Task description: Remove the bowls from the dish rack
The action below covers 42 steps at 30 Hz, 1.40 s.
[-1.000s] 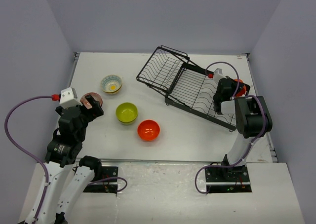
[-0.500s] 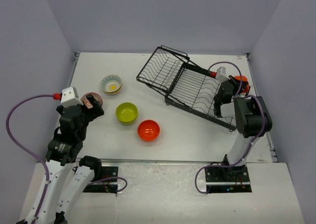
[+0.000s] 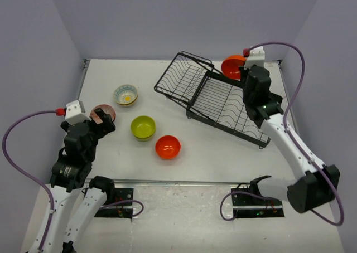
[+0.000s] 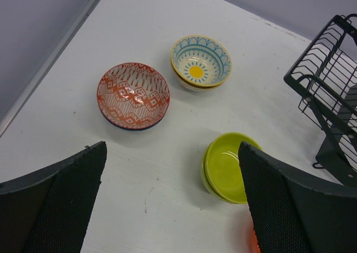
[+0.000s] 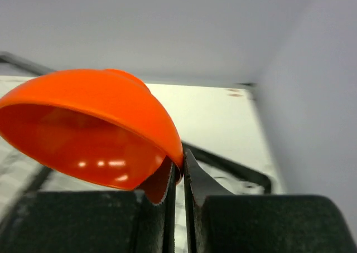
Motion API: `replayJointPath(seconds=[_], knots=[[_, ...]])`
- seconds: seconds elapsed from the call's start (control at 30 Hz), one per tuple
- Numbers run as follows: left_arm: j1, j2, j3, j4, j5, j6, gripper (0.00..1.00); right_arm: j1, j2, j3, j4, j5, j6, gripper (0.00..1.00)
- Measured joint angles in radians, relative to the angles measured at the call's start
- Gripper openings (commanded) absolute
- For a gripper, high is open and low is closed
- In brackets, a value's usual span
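I will swing my right gripper back toward the matching orange bowl on the tabletop, turn it to point down, and then lower the held bowl inside.
My right gripper (image 3: 243, 71) is shut on the rim of an orange bowl (image 3: 232, 67) and holds it in the air above the middle of the black dish rack's back edge. In the right wrist view the fingers (image 5: 181, 166) pinch the orange bowl's (image 5: 83, 125) edge. A white floral bowl (image 3: 126, 95), a brownish pink patterned bowl (image 3: 102, 112), a lime green bowl (image 3: 143, 127) and a second orange bowl (image 3: 168, 147) stand on the table. My left gripper (image 3: 104, 123) is open and empty beside the patterned bowl (image 4: 134, 96); the left wrist view also shows the floral bowl (image 4: 201, 61) and the green bowl (image 4: 226, 166).
The rack has two joined sections, the left one tilted up (image 3: 184, 77), and no bowls show in its bars. The rack's corner shows at the right of the left wrist view (image 4: 329, 91). Walls close in the table at the left, back and right.
My right arm has lifted the orange bowl from the rack's right end and carried it up and toward the far side. My left arm has drawn back slightly.
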<state>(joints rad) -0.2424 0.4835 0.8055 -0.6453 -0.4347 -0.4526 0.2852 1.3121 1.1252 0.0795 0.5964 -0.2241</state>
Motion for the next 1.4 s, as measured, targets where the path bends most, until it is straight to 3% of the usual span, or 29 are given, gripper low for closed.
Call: replayJointPath(seconds=[0.23, 0.33, 0.47, 0.83, 1.4], knots=[[0.0, -0.081, 0.0, -0.001, -0.024, -0.002, 1.0, 0.257, -0.272, 0.004, -0.362, -0.365, 0.397, 0.0], [0.0, -0.123, 0.0, 0.0, -0.044, -0.009, 1.0, 0.357, -0.257, -0.013, -0.441, -0.463, 0.501, 0.0], [0.0, -0.132, 0.0, 0.0, -0.06, -0.012, 1.0, 0.467, -0.113, -0.022, -0.531, -0.565, 0.59, 0.0], [0.0, -0.074, -0.002, -0.005, -0.07, -0.019, 1.0, 0.607, 0.256, 0.207, -0.879, -0.614, 0.587, 0.0], [0.0, -0.063, -0.002, -0.003, -0.061, -0.018, 1.0, 0.63, 0.601, 0.513, -1.118, -0.648, 0.461, 0.0]])
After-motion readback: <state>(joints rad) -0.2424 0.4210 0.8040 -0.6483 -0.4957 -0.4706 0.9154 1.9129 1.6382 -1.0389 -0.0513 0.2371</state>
